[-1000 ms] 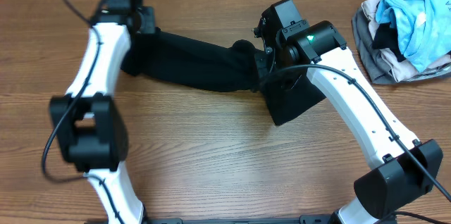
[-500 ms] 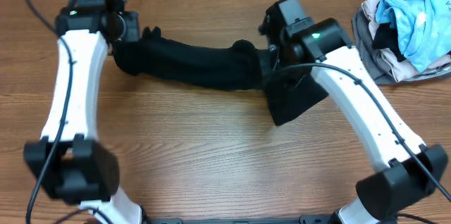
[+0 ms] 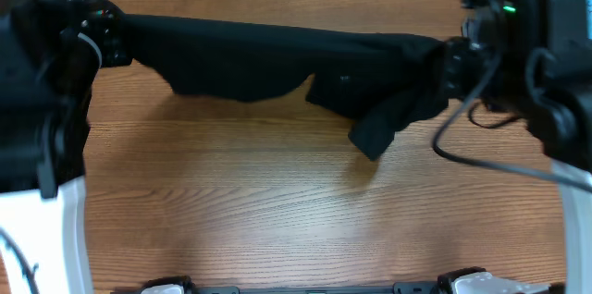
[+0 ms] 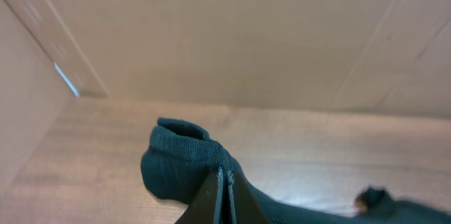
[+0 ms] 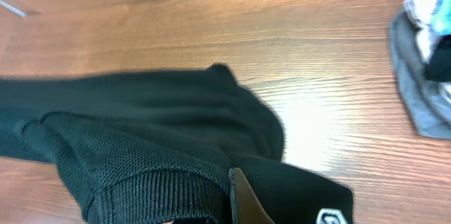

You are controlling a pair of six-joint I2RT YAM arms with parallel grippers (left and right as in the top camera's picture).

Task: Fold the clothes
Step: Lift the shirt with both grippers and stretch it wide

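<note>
I will lower my right gripper and pull it back onto the open near tabletop to let go of the ribbed hem, because the clothes (image 3: 268,63) hang stretched above bare wood.
The clothes (image 3: 268,63), one long black garment, hang stretched out in a band across the far half of the table, with a flap drooping toward the middle. At the band's left end my left gripper (image 3: 117,40) is shut on it. The left wrist view shows the fingers (image 4: 224,182) pressed together on a bunched ribbed edge of the clothes (image 4: 176,160). My right gripper (image 3: 446,65) is shut on the right end. In the right wrist view its finger (image 5: 239,196) pinches the ribbed hem of the clothes (image 5: 155,122), and a small white logo (image 5: 330,217) shows near one corner.
A pile of light-blue, grey and white garments (image 5: 426,62) lies on the wooden table (image 3: 277,220) at the far right. Both arms (image 3: 46,146) are raised close to the overhead camera and hide the table's left and right sides. A cardboard wall (image 4: 246,34) stands behind.
Both arms have risen and moved apart, left arm leftward and right arm rightward. The black garment, bunched between them before, is now pulled out long and lifted.
</note>
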